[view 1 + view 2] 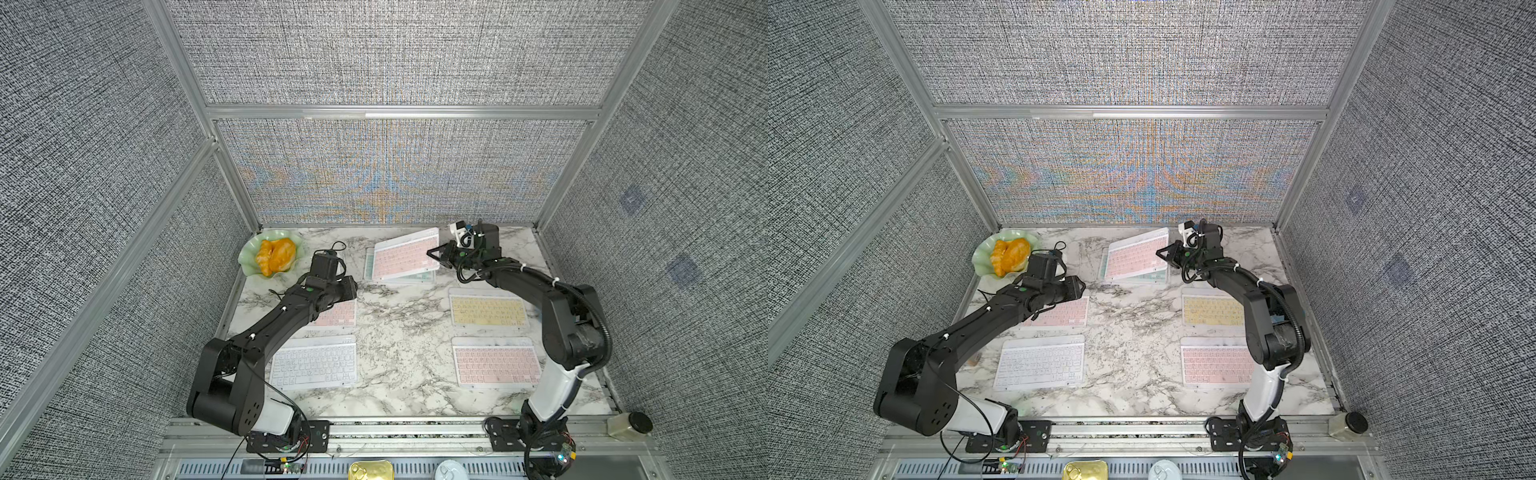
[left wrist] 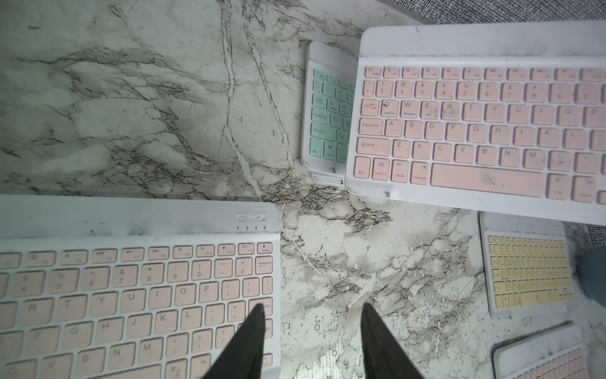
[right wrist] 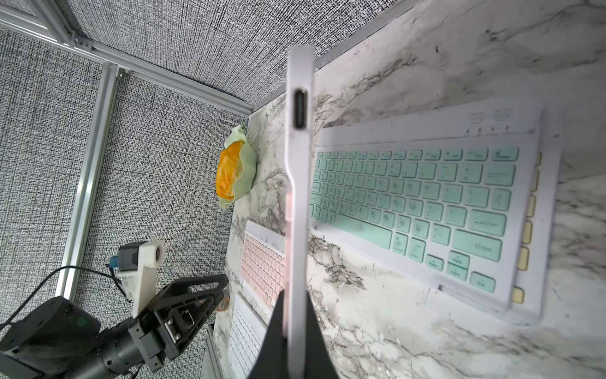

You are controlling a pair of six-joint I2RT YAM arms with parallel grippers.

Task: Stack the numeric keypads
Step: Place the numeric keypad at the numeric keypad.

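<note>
The mint green keypad (image 1: 419, 278) (image 3: 410, 197) lies below the pink one tilted in my right gripper. The pink keypad's raised end comes down onto it next, and my right gripper releases.
My right gripper (image 1: 434, 253) is shut on the right edge of a pink keypad (image 1: 405, 253), which hangs tilted over a mint green keypad (image 3: 410, 197). The mint one lies on a yellow keypad (image 3: 524, 236) that only peeks out. Another pink keypad (image 2: 131, 295) lies at the left. My left gripper (image 2: 313, 306) hovers open over its right edge, one fingertip above the keys and one above the marble. A white keypad (image 1: 313, 361), a yellow keypad (image 1: 488, 309) and a pink keypad (image 1: 496, 361) lie flat and apart on the marble table (image 1: 399, 332).
A green scalloped dish (image 1: 249, 257) with an orange pastry sits in the back left corner. At the front right corner, on the rail, stands a small black-lidded jar (image 1: 629, 426). Grey fabric walls enclose the table on three sides.
</note>
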